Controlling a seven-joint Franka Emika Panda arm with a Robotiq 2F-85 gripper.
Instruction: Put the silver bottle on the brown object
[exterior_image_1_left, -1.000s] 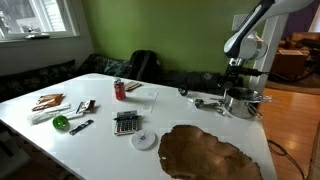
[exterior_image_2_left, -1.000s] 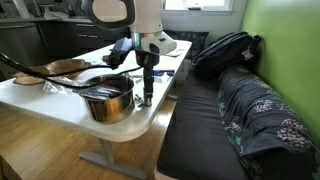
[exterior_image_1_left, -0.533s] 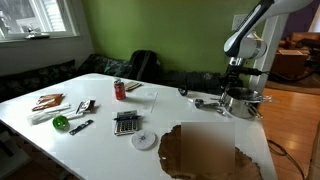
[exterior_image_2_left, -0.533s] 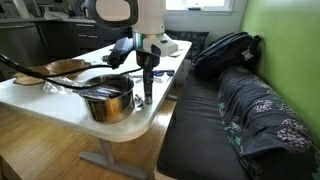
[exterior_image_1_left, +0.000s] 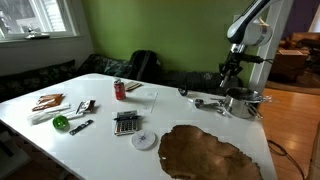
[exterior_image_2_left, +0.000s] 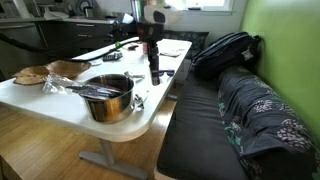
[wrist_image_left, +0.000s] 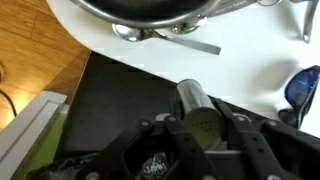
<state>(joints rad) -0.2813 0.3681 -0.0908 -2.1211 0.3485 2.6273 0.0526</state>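
The bottle (exterior_image_1_left: 227, 80) moves across the table next, over to the brown object for release, as the brown object still lies bare and apart from it.
My gripper (exterior_image_1_left: 229, 72) hangs in the air above the table's far corner, beside the steel pot, shut on the silver bottle (exterior_image_1_left: 227, 80). In an exterior view the bottle (exterior_image_2_left: 153, 69) hangs upright from the gripper (exterior_image_2_left: 152, 58) above the table edge. Seen from the wrist, the bottle (wrist_image_left: 195, 98) sits between my two fingers (wrist_image_left: 168, 125), its perforated end facing the camera, at the gripper (wrist_image_left: 202, 118). The brown object (exterior_image_1_left: 206, 152), a wide mottled sheet, lies flat at the table's near edge, well apart from the gripper. Part of it (exterior_image_2_left: 66, 68) shows beyond the pot.
A steel pot (exterior_image_1_left: 243, 101) (exterior_image_2_left: 108, 97) with a utensil across it stands by the gripper. A spoon (wrist_image_left: 165, 37) lies next to the pot. A red can (exterior_image_1_left: 119, 90), a calculator (exterior_image_1_left: 126, 122) and a white disc (exterior_image_1_left: 144, 139) sit mid-table. A backpack (exterior_image_2_left: 225, 50) rests on the dark couch.
The gripper closed on the silver bottle at the table corner and has lifted it clear of the table, rising beside the pot.
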